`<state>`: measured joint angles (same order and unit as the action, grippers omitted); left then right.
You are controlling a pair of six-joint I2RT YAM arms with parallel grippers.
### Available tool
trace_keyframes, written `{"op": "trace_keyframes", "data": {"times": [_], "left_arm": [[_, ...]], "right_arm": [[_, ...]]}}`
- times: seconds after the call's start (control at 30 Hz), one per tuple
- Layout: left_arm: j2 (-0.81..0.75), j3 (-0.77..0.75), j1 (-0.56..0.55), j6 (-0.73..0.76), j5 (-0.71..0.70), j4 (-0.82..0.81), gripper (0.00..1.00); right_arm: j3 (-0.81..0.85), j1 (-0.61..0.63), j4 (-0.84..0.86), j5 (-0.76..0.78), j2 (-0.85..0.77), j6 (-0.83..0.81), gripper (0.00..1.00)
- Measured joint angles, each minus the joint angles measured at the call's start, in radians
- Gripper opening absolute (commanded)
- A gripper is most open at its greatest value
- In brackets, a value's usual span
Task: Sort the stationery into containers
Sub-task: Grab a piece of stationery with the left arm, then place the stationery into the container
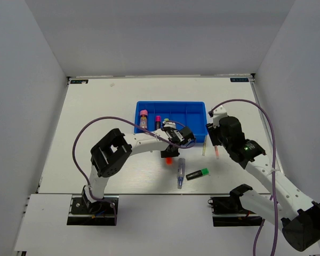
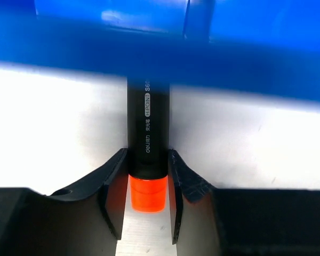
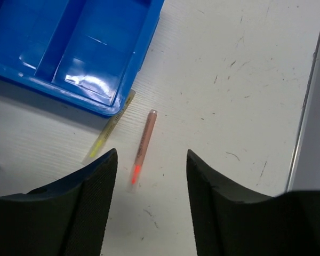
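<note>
I need to lift my left gripper outward over the tray's near side and above the pink-capped highlighter's section (image 1: pixel 159 121), because it holds the same kind of highlighter.
My left gripper (image 1: pixel 170 152) is shut on a black highlighter with an orange cap (image 2: pixel 148 128), held just in front of the near wall of the blue tray (image 2: pixel 229 53). Its orange cap (image 1: pixel 169 160) sticks out in front of the fingers. My right gripper (image 3: pixel 152 176) is open and empty, hovering above a thin pink stick (image 3: pixel 143 144) with a pale-yellow stick (image 3: pixel 111 128) to its left, at the tray's right corner (image 3: pixel 69 53). A green-capped highlighter (image 1: pixel 198 174) and a clear blue-tipped pen (image 1: pixel 180 173) lie on the table in front of the tray (image 1: pixel 197 106).
A pink-capped bottle (image 1: pixel 144 116) and a pink-capped highlighter (image 1: pixel 158 121) lie in the tray's left compartments. The right arm (image 1: pixel 226 133) hangs over the table beside the tray's right end. The table's right edge (image 3: pixel 309 106) runs close by.
</note>
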<state>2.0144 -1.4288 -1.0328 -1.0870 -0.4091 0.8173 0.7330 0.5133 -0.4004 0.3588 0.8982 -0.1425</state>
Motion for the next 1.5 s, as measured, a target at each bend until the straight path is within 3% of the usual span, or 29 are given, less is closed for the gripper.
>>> {"op": "trace_keyframes", "data": {"times": [0.03, 0.1, 0.13, 0.2, 0.23, 0.27, 0.43, 0.57, 0.63, 0.73, 0.77, 0.83, 0.87, 1.0, 1.17, 1.27, 1.3, 1.37, 1.4, 1.5], "left_arm": [[-0.002, 0.000, -0.007, 0.007, 0.000, 0.008, 0.05], [-0.012, -0.001, -0.020, 0.026, -0.001, 0.030, 0.04], [-0.022, -0.005, -0.025, 0.039, -0.003, 0.048, 0.04], [-0.050, -0.026, -0.032, 0.069, -0.012, 0.082, 0.03], [-0.064, -0.047, -0.035, 0.086, -0.020, 0.100, 0.03], [-0.079, -0.070, -0.035, 0.100, -0.026, 0.112, 0.03], [-0.156, -0.224, -0.002, 0.183, -0.051, 0.148, 0.03], [-0.190, -0.315, 0.082, 0.246, -0.045, 0.164, 0.03], [-0.174, -0.373, 0.145, 0.274, -0.021, 0.178, 0.04], [-0.106, -0.481, 0.244, 0.318, 0.019, 0.176, 0.06], [-0.069, -0.524, 0.277, 0.333, 0.033, 0.175, 0.06], [-0.008, -0.587, 0.318, 0.356, 0.050, 0.174, 0.09], [0.030, -0.620, 0.335, 0.368, 0.059, 0.174, 0.10], [0.124, -0.646, 0.361, 0.391, 0.096, 0.171, 0.12], [0.155, -0.588, 0.374, 0.391, 0.142, 0.168, 0.12], [0.155, -0.558, 0.376, 0.391, 0.159, 0.161, 0.17], [0.155, -0.550, 0.376, 0.391, 0.163, 0.157, 0.30], [0.155, -0.537, 0.375, 0.391, 0.167, 0.151, 0.42], [0.155, -0.533, 0.374, 0.391, 0.168, 0.148, 0.55], [0.155, -0.528, 0.372, 0.392, 0.175, 0.146, 0.64]], "right_arm": [[-0.002, -0.002, 0.002, -0.001, -0.002, -0.002, 0.59], [-0.008, -0.003, 0.003, -0.002, -0.004, -0.009, 0.47], [-0.010, -0.006, 0.003, -0.003, -0.005, -0.014, 0.31], [-0.011, -0.008, 0.002, -0.010, -0.007, -0.023, 0.15], [-0.011, -0.008, 0.003, -0.015, -0.010, -0.024, 0.02], [-0.011, -0.008, 0.003, -0.019, -0.013, -0.030, 0.00], [-0.011, -0.009, -0.002, -0.053, -0.023, -0.033, 0.00], [-0.011, -0.009, -0.013, -0.092, -0.023, -0.044, 0.56], [-0.011, -0.009, -0.018, -0.113, -0.023, -0.058, 0.54], [-0.011, -0.009, -0.023, -0.154, -0.020, -0.082, 0.09], [-0.011, -0.009, -0.027, -0.169, -0.019, -0.084, 0.00], [-0.011, -0.009, -0.034, -0.190, -0.019, -0.090, 0.00], [-0.011, -0.009, -0.038, -0.202, -0.019, -0.095, 0.05], [-0.012, -0.009, -0.051, -0.240, -0.019, -0.117, 0.53], [-0.014, -0.009, -0.055, -0.269, -0.019, -0.135, 0.55], [-0.023, -0.009, -0.055, -0.273, -0.018, -0.140, 0.61], [-0.024, -0.009, -0.057, -0.274, -0.016, -0.141, 0.69], [-0.025, -0.009, -0.060, -0.277, -0.011, -0.145, 0.77], [-0.025, -0.009, -0.061, -0.280, -0.010, -0.148, 0.79], [-0.025, -0.009, -0.065, -0.287, -0.010, -0.157, 0.80]]}}
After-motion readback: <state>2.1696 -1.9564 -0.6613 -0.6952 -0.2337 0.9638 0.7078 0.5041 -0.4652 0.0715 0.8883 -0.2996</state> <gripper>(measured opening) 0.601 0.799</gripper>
